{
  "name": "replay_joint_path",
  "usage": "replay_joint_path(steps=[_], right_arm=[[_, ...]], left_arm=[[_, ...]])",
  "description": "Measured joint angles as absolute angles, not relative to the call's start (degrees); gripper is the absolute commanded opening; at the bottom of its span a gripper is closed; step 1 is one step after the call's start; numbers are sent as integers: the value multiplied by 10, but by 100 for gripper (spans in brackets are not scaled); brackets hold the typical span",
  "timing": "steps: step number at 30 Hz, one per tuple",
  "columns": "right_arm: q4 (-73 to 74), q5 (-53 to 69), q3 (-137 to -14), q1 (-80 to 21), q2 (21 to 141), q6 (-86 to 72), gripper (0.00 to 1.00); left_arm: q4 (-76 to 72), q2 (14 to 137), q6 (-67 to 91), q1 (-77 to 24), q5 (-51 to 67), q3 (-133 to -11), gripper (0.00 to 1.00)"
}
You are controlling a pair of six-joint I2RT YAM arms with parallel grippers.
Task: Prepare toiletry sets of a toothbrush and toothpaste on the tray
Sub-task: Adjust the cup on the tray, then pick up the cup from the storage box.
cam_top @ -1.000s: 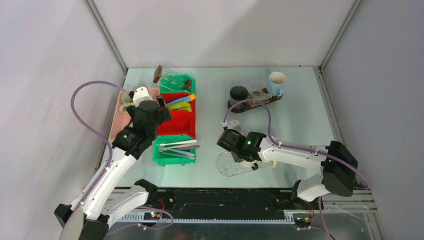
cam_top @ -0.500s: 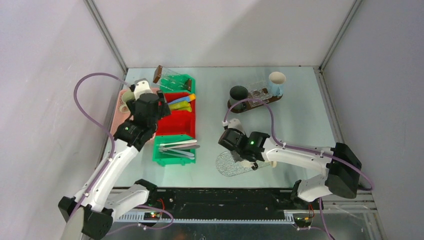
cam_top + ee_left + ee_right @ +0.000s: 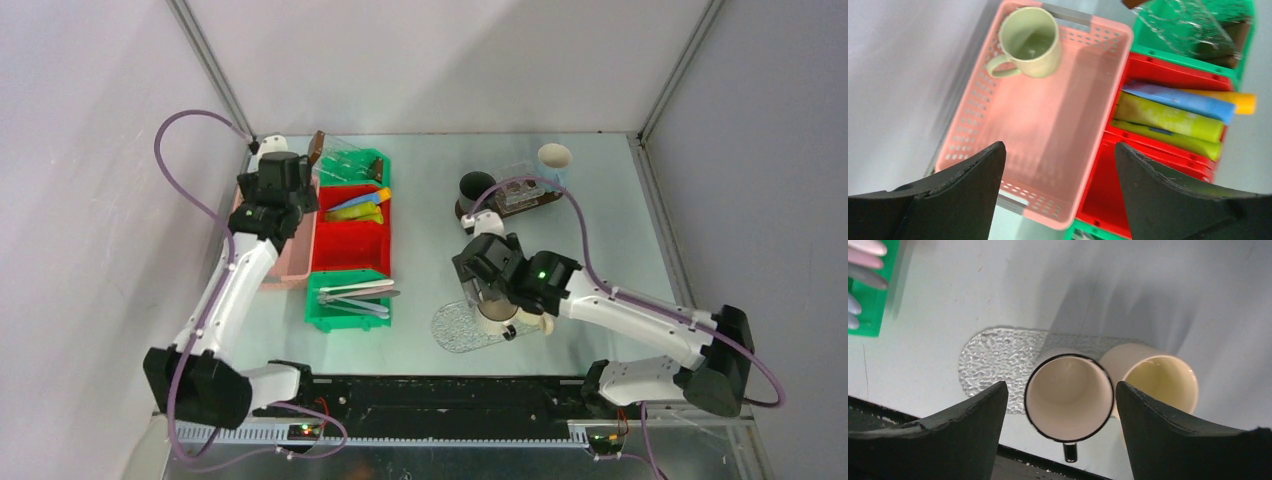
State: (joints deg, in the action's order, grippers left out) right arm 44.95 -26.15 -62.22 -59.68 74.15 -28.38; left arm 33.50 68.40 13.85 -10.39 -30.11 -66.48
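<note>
I need to move my left gripper outward and down next and close over the pale green mug's rim on the red bin's side (image 3: 1057, 37), as bare basket bottom is beside the mug.
My right gripper (image 3: 489, 292) (image 3: 1060, 390) hangs open just above a white black-rimmed mug (image 3: 1069, 396), not touching it. This mug stands on the clear textured tray (image 3: 450, 330) (image 3: 993, 357) beside a cream mug (image 3: 1155, 377) (image 3: 531, 322). Over the pink basket (image 3: 1048, 130) my left gripper (image 3: 272, 203) (image 3: 1060, 197) is open and empty. A pale green mug (image 3: 1029, 42) sits in the basket's far corner. Toothpaste tubes, blue (image 3: 1178, 97), yellow-green (image 3: 1168, 120) and orange (image 3: 1240, 103), lie in the red bin (image 3: 352, 240). Pale toothbrushes (image 3: 352, 296) lie in the front green bin.
At the back, a dark mug (image 3: 478, 187) and a pale blue mug (image 3: 554, 160) stand on a brown-ended clear tray (image 3: 520, 192). Another clear tray (image 3: 340, 155) leans in the rear green bin. The black rail (image 3: 440, 395) runs along the near edge.
My right gripper has opened and let go of the white mug on the tray, then shifted slightly right. My left arm has swung back and left over the pink basket.
</note>
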Motion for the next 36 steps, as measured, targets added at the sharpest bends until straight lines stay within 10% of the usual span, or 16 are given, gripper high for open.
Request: replay_joint_path(steps=[30,36], right_arm=[[431,-255,-594,-417,646,-209,84],[451,-255,-594,-416,640,-211,84]], left_arm=[[408,1161,19,79,-203,-970,64],[408,1190,20,90,-180,-1000,44]])
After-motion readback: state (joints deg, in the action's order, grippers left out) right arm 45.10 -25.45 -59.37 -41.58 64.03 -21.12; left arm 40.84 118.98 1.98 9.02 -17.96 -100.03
